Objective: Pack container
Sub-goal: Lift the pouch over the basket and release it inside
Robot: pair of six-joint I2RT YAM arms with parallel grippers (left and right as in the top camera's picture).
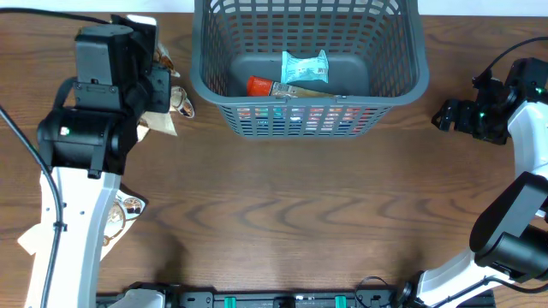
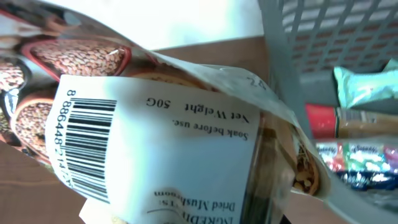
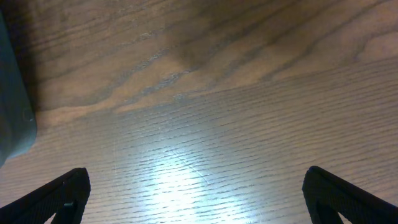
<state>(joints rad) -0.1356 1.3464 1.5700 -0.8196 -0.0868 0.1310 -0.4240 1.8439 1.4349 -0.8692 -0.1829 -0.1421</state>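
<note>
My left gripper swings across the basket's nearest side next and moves down over the teal packet [image 1: 303, 68], since the mushroom packet is outside the basket.
The container [image 1: 402, 90], a dark grey lattice basket, stands at the top centre of the overhead view. In it lie a teal packet [image 1: 306, 67], a red-capped tube [image 1: 272, 86] and a colourful packet [image 1: 300, 115] against the near wall. My left gripper [image 1: 163, 96] is just left of the basket, shut on a clear packet of dried mushrooms [image 1: 178, 103]. That packet [image 2: 174, 130] fills the left wrist view and hides the fingers, with the basket wall [image 2: 283, 93] to its right. My right gripper [image 1: 449, 113] is open and empty over bare table [image 3: 196, 199], right of the basket.
Another clear food packet [image 1: 127, 212] lies at the lower left under the left arm, with its cream end sticking out to the left. The basket's corner [image 3: 12, 106] shows at the left edge of the right wrist view.
</note>
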